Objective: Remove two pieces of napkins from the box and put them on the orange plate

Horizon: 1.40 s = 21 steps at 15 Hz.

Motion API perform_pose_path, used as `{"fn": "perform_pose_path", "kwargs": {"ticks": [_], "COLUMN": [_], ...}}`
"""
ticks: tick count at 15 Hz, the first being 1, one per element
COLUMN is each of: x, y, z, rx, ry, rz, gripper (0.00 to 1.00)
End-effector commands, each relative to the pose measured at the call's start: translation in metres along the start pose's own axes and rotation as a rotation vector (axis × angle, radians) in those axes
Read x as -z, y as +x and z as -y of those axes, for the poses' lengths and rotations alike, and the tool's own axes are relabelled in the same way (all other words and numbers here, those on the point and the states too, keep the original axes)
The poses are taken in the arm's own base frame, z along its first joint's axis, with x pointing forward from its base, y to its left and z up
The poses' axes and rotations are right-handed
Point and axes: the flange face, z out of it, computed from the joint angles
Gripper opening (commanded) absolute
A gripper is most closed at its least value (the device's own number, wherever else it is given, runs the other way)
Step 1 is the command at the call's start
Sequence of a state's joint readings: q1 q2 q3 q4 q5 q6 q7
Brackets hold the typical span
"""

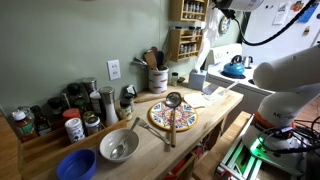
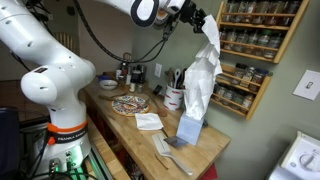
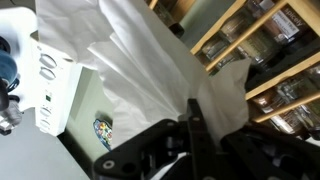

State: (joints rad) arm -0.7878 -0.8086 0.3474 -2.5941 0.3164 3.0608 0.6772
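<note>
The orange plate is far below, away from the box, so my gripper should swing off the spice rack, tip downward and move down over the plate.
My gripper [image 2: 205, 22] is high above the counter, shut on a long white napkin [image 2: 203, 70]. The napkin hangs down to the pale blue box [image 2: 189, 129], and its lower end still reaches the box top. From the opposite side, the gripper [image 1: 219, 12] holds the napkin [image 1: 209, 45] over the box [image 1: 197, 79]. In the wrist view the napkin [image 3: 130, 60] fills the middle, pinched at the gripper [image 3: 193, 104]. The orange plate [image 2: 130, 103] [image 1: 160, 122] lies on the counter away from the box, with a ladle across it. It is out of sight in the wrist view [image 3: 103, 132].
A ladle [image 1: 173, 101] rests over the plate. A white bowl [image 1: 119, 146] and a blue bowl [image 1: 76, 164] sit at the counter's end. A flat white sheet [image 2: 148, 122] lies between plate and box. The wooden spice rack [image 2: 255, 45] hangs close beside the gripper.
</note>
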Motion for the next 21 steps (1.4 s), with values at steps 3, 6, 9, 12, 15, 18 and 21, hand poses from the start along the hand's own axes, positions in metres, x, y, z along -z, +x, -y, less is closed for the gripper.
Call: {"fn": "perform_pose_path", "kwargs": {"ticks": [3,6,9,12,15,18,21], "x": [0.016,0.026,0.036,0.056,0.071,0.071,0.062], "y": [0.015,0.012,-0.007,-0.032,-0.06,-0.088,-0.12], "z": [0.014,0.022,0.019,0.025,0.038,0.036,0.037], "rx": [0.022,0.032,0.078,0.12,0.159,0.197,0.23], "ry": [-0.027,-0.021,-0.094,-0.1,-0.082,-0.05,-0.03], "rz": [-0.029,0.04,0.215,0.403,0.581,0.74,0.88], "gripper": [0.0,0.0,0.0,0.0,0.0,0.0,0.0]}}
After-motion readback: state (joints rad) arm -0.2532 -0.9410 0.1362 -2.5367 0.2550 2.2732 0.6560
